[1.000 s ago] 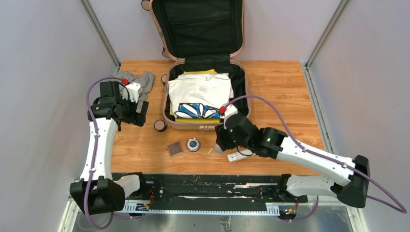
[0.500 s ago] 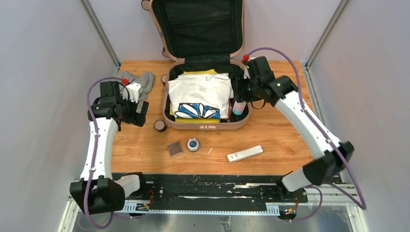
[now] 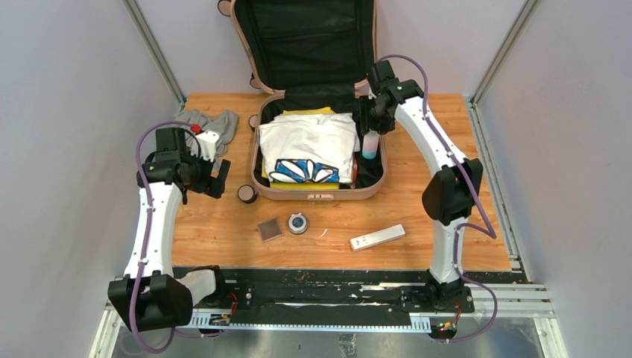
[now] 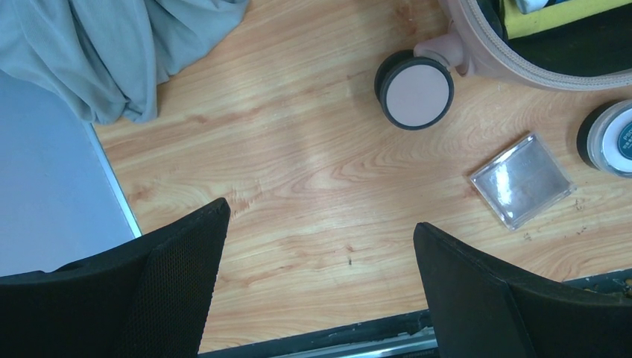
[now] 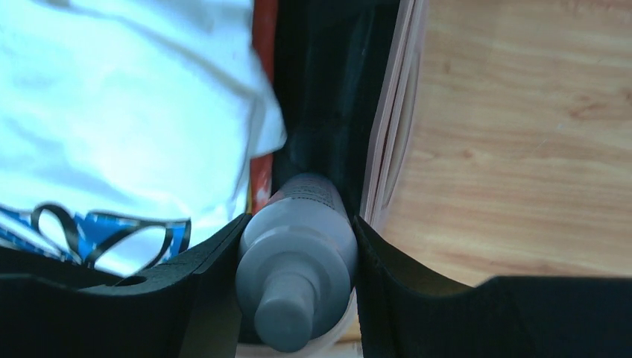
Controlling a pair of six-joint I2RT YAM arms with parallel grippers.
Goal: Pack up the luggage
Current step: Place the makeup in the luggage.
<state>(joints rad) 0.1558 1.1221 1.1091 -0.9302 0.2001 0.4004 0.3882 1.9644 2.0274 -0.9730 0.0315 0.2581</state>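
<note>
My right gripper should next go down, outward and toward the clothes [image 3: 307,145] to release the bottle in the dark empty gap, which is below and outward of the gripper.
The luggage [image 3: 313,195], a pale pink suitcase, lies open at the back of the table with its lid propped up. Folded clothes [image 3: 307,145] fill its base, white with a blue print on top. My right gripper [image 3: 371,125] hangs over the luggage's right inner side, shut on a whitish bottle [image 3: 370,145] with a teal lower end. In the right wrist view the bottle [image 5: 298,261] sits clamped in the gripper [image 5: 299,224], between the clothes and the pink rim [image 5: 391,142]. My left gripper [image 3: 215,173] stands open over bare wood [image 4: 320,216], left of the luggage.
A grey cloth [image 3: 212,123] lies at the back left. Near the front lie a clear square case [image 3: 270,229], a round tin [image 3: 298,223] and a white stick-shaped item [image 3: 378,238]. A luggage wheel [image 4: 414,91] rests on the wood by the left gripper.
My right arm swung from the table's front middle to the luggage's right side and then farther back, bottle in its jaws. The left arm barely moved.
</note>
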